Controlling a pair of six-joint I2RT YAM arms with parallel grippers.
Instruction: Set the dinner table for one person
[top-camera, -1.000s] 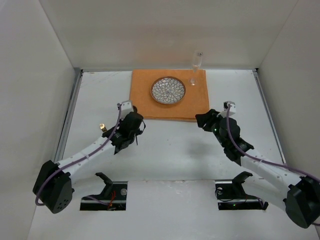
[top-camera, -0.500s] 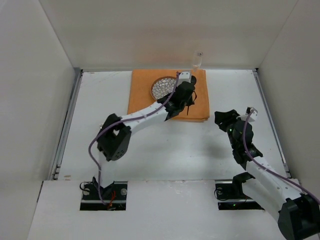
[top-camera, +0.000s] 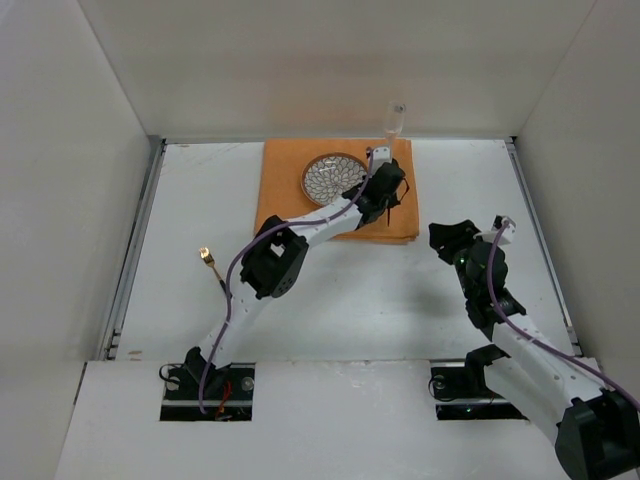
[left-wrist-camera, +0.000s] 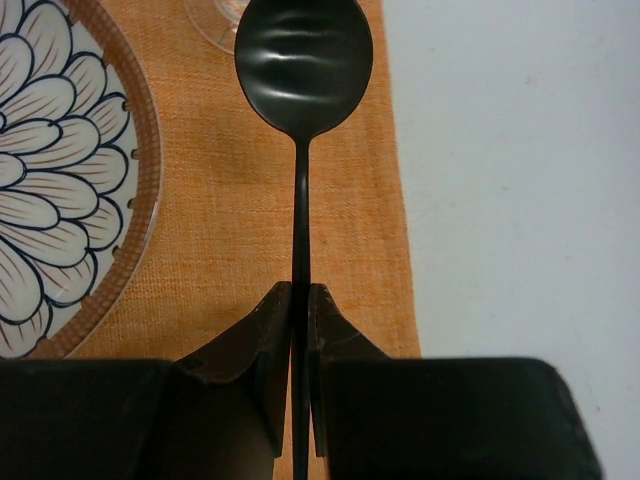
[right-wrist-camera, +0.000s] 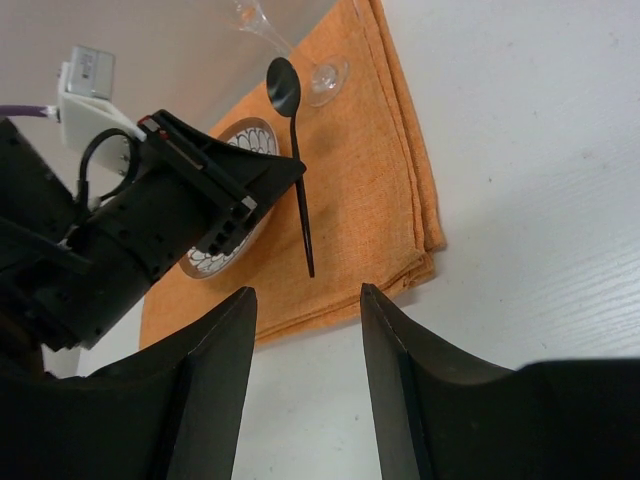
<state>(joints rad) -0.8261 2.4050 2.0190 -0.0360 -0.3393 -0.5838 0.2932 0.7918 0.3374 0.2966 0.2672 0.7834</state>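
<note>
The spoon's handle goes down from my left gripper onto the bare mat strip (left-wrist-camera: 262, 215) beside the patterned plate (left-wrist-camera: 60, 170) next, since that strip lies just below it.
My left gripper (top-camera: 388, 192) reaches over the orange cloth mat (top-camera: 290, 205) at the back of the white dinner table (top-camera: 340, 300). It is shut on the thin handle of a black spoon (left-wrist-camera: 303, 60), which points away over the mat (left-wrist-camera: 230, 220), just right of the patterned plate (left-wrist-camera: 60, 170) and near the foot of a stemmed glass (top-camera: 395, 122). From the right wrist view the spoon (right-wrist-camera: 292, 150) hangs slightly above the mat (right-wrist-camera: 380, 200). My right gripper (right-wrist-camera: 306, 292) is open and holds nothing, over bare table off the mat's near right corner.
A slim utensil with a gold end (top-camera: 208, 262) lies on the table's left part. Metal rails (top-camera: 135, 240) run along both side edges, and white walls close in the back and sides. The plate (top-camera: 335, 178) sits mid-mat.
My left arm has swung from the left part of the table out to the mat's right side with the spoon. The right arm pulled back to the right, then held still.
</note>
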